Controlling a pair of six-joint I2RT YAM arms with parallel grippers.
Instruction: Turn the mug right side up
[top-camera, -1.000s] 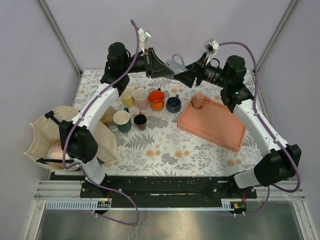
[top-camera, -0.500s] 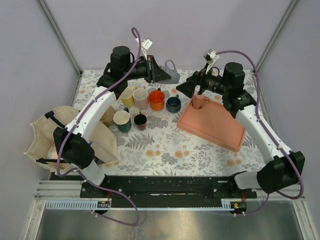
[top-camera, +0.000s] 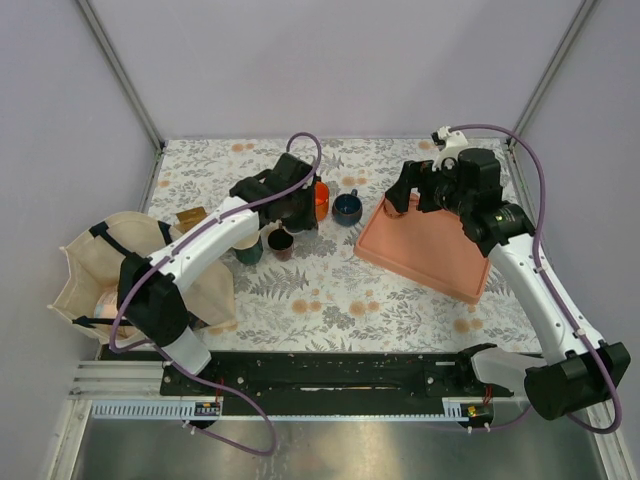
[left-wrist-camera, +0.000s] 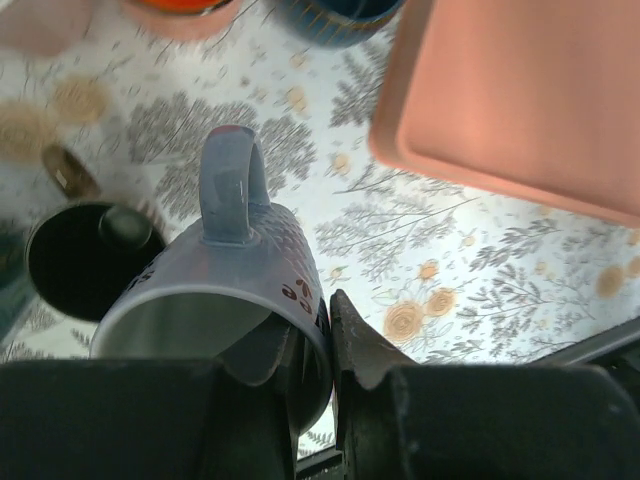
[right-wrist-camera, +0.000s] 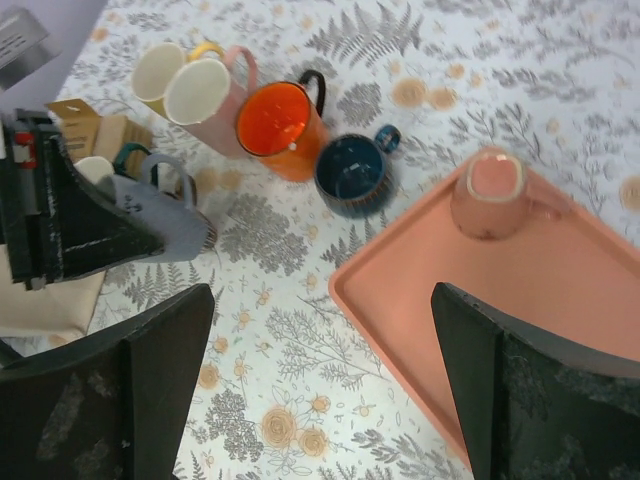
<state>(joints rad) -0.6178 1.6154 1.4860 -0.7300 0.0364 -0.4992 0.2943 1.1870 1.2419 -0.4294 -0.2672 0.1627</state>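
Note:
The left gripper goes down to the free table between the small dark cup (left-wrist-camera: 85, 255) and the tray next, then opens. The mug's opening already faces up.
A grey-blue mug (left-wrist-camera: 225, 285) is pinched by its rim in my left gripper (left-wrist-camera: 315, 325), one finger inside the mouth and one outside. Its mouth faces the wrist and its handle points away. It hangs low over the table beside a small dark cup (left-wrist-camera: 85, 255). In the right wrist view the mug (right-wrist-camera: 165, 220) shows next to the left gripper (right-wrist-camera: 70, 230). In the top view the left gripper (top-camera: 297, 208) hides it. My right gripper (right-wrist-camera: 335, 390) is open and empty above the tray's left edge (top-camera: 404, 190).
A salmon tray (top-camera: 435, 255) holds a pink mug (right-wrist-camera: 490, 190) that seems mouth down. An orange mug (right-wrist-camera: 275, 125), navy cup (right-wrist-camera: 350, 175), pink mug (right-wrist-camera: 205, 90) and yellow mug (right-wrist-camera: 155, 70) stand in a row. A cloth bag (top-camera: 95, 270) lies at the left.
My left arm has swung down from high at the back to just above the row of mugs, carrying the grey-blue mug. My right gripper has pulled back right over the tray.

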